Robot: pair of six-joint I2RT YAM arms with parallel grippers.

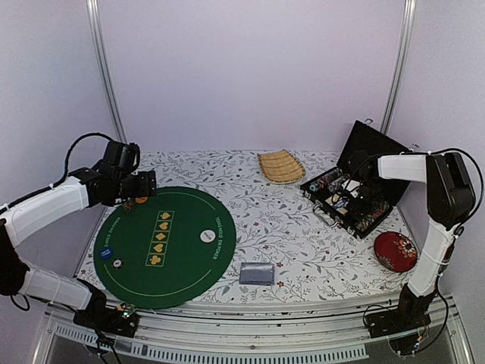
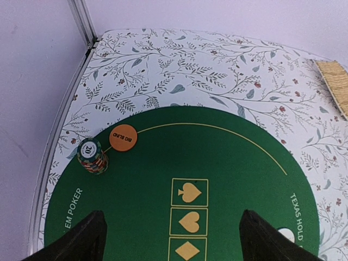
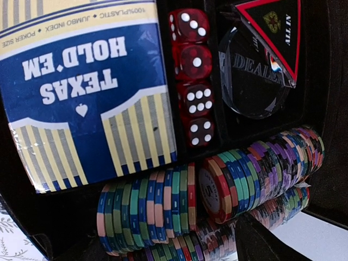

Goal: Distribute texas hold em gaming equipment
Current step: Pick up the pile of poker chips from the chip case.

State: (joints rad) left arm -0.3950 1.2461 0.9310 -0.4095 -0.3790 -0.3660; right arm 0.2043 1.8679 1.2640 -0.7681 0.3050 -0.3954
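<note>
I need to shift my right gripper sideways, left in the wrist view, onto the end chips beside the blue card box and close.
A round green poker mat (image 1: pixel 163 246) lies at the left of the table. On its far left edge stand a short stack of chips (image 2: pixel 91 155) and an orange token (image 2: pixel 123 137). The mat also carries a white token (image 1: pixel 206 236) and a blue token (image 1: pixel 117 264). A grey-blue deck of cards (image 1: pixel 257 273) lies near the front. My left gripper (image 2: pixel 173 215) hovers open and empty over the mat. My right gripper (image 3: pixel 179 239) sits open inside the black case (image 1: pixel 356 197), over rows of chips (image 3: pixel 163 206). Only its right finger (image 3: pixel 266 239) shows clearly.
The case also holds a blue card box (image 3: pixel 81 92), red dice (image 3: pixel 193 81) and a dealer button (image 3: pixel 253 81); its lid stands upright behind. A tan woven tray (image 1: pixel 281 165) sits at the back centre and a red patterned cushion (image 1: pixel 395 251) at the right front.
</note>
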